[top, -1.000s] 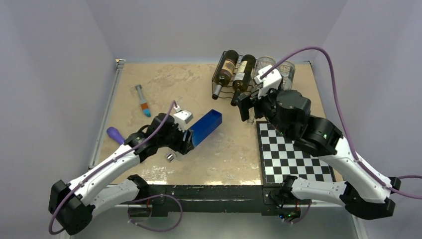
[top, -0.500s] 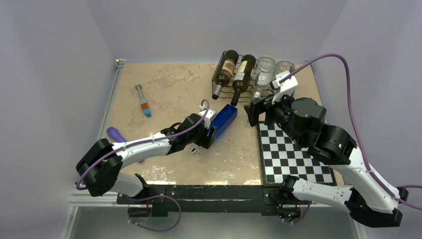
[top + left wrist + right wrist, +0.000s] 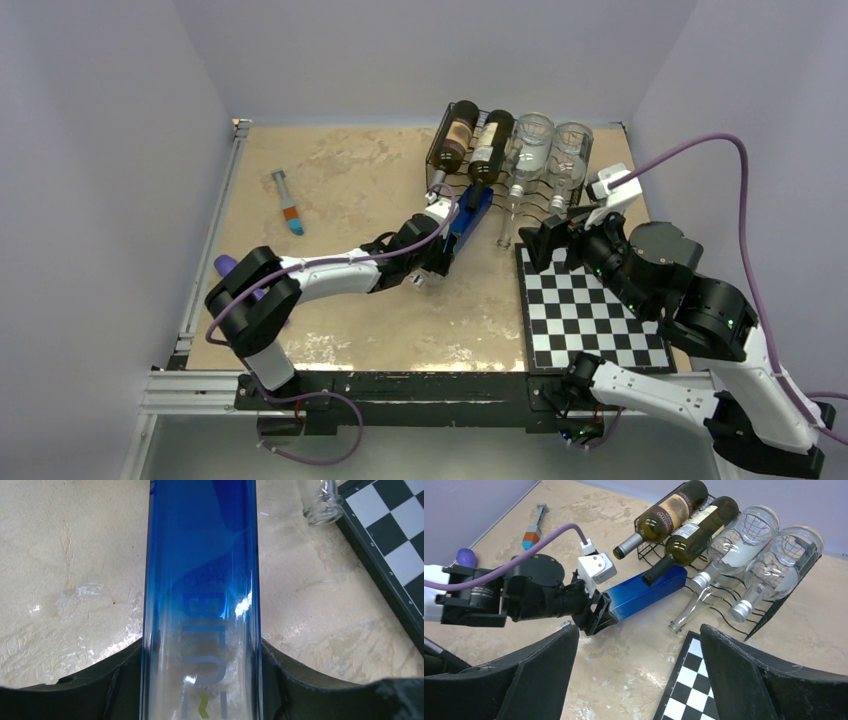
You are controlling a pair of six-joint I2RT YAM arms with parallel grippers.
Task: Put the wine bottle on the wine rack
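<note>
The left gripper slides the blue bottle outward into the rack's lower row below the white-labelled dark bottle next and releases it, since its far end already points there.
The black wire wine rack point(image 3: 434, 160) stands at the back middle. It holds two dark wine bottles point(image 3: 458, 135) and three clear bottles point(image 3: 527, 150), necks toward me. My left gripper point(image 3: 441, 250) is shut on a blue square bottle point(image 3: 468, 215), which lies low over the table. The bottle's far end is at the rack's front, under a dark bottle's neck point(image 3: 656, 571). In the left wrist view the blue bottle point(image 3: 200, 580) fills the gap between the fingers. My right gripper point(image 3: 547, 240) is open and empty, right of the blue bottle, over the chessboard's corner.
A black-and-white chessboard point(image 3: 585, 310) lies at the right front. One clear bottle's mouth point(image 3: 324, 511) rests on the table by its corner. An orange-and-blue tube point(image 3: 287, 203) and a purple object point(image 3: 231, 268) lie at the left. The blue bottle's neck end sticks out below the left gripper.
My left arm has stretched forward and right, carrying the blue bottle up to the rack's front. My right gripper has drawn back from the rack to the right, uncovering the clear bottles.
</note>
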